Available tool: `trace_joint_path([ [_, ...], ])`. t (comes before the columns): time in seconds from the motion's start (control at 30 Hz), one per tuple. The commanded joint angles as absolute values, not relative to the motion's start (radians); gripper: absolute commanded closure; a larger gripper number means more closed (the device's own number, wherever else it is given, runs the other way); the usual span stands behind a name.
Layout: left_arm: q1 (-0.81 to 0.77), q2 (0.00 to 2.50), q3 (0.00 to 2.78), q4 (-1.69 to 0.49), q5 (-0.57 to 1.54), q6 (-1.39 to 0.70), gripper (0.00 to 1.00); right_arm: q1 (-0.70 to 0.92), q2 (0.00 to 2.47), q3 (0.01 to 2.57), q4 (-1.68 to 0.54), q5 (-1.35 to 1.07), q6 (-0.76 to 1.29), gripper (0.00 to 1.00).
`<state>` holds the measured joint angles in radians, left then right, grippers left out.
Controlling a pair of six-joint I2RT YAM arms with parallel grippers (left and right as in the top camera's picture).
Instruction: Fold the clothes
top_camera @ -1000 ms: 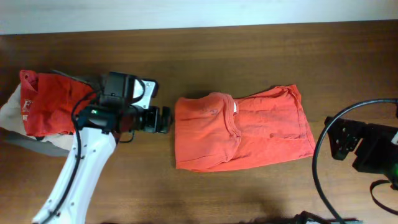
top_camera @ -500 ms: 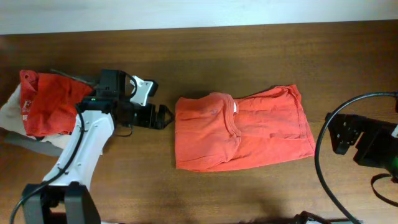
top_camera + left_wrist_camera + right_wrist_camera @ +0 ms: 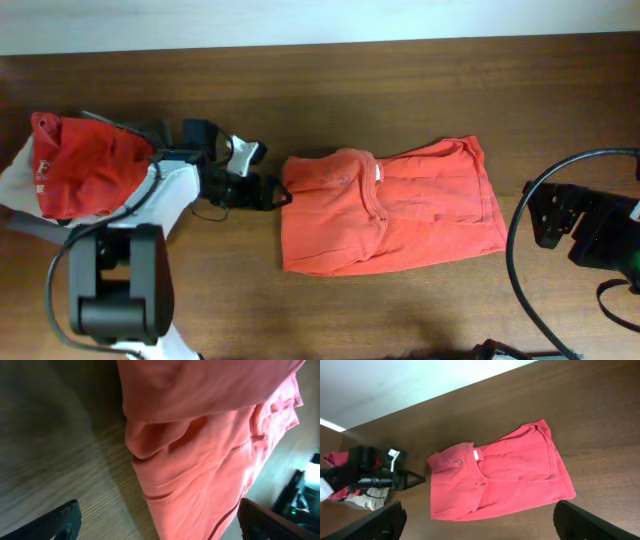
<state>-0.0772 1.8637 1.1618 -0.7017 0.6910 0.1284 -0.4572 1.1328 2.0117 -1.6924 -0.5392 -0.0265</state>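
Note:
I need to ease my left gripper slightly down onto the shirt's edge nearest the garment pile next and close it, because that edge already runs between its spread fingers.
The orange-red T-shirt (image 3: 390, 208) lies folded into a rough rectangle at the table's middle, collar towards the left; a small faint print shows near the collar. It also shows in the right wrist view (image 3: 495, 480) and fills the left wrist view (image 3: 210, 435). My left gripper (image 3: 278, 192) is open, low at the shirt's left edge, its fingertips (image 3: 65, 520) spread wide with the edge between them. My right gripper (image 3: 535, 215) is open and empty, off the shirt's right side near the table's right edge.
A pile of smaller garments, red (image 3: 85, 165) on top of beige (image 3: 15, 175) and grey, lies at the far left behind my left arm. A black cable (image 3: 515, 270) loops at the right. The table's back edge meets a white wall.
My left gripper has moved right, from a gap beside the shirt to its left edge, and the arm has swung lower. The shirt and right arm have hardly moved.

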Motion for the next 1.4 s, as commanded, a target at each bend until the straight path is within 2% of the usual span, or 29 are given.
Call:
trace_joint_path([
  [0.0,-0.083,1.933,1.156,-0.704,0.767,0.143,0.01,-0.449,1.137,2.012,-1.699,-0.533,-0.026,0.01],
  [0.43,-0.193,1.999,1.156,-0.654,0.772,-0.005,0.01,-0.449,1.141,2.012,-1.699,-0.533,-0.026,0.01],
  [0.57,-0.223,1.999,1.156,-0.632,0.728,-0.09,0.09,-0.449,1.141,2.012,-1.699,-0.533,-0.026,0.01],
  [0.63,-0.228,1.999,1.156,-0.628,0.707,-0.113,0.25,-0.449,1.141,2.012,-1.699,-0.534,-0.026,0.01],
  [0.83,-0.228,1.999,1.155,-0.619,0.707,-0.116,0.64,-0.449,1.141,2.012,-1.699,-0.534,-0.026,0.01],
  [0.9,-0.228,1.999,1.155,-0.62,0.707,-0.116,0.84,-0.449,1.141,2.012,-1.699,-0.534,-0.026,0.01],
  [0.97,-0.226,1.998,1.156,-0.624,0.706,-0.116,1.0,-0.449,1.141,2.012,-1.699,-0.534,-0.026,0.01],
  [1.1,-0.19,1.983,1.187,-0.709,0.661,-0.12,1.0,-0.449,1.141,2.012,-1.699,-0.534,-0.025,0.01],
  [1.37,-0.106,1.895,1.453,-1.087,0.326,-0.074,1.0,-0.449,1.141,2.012,-1.698,-0.534,-0.025,0.01],
])
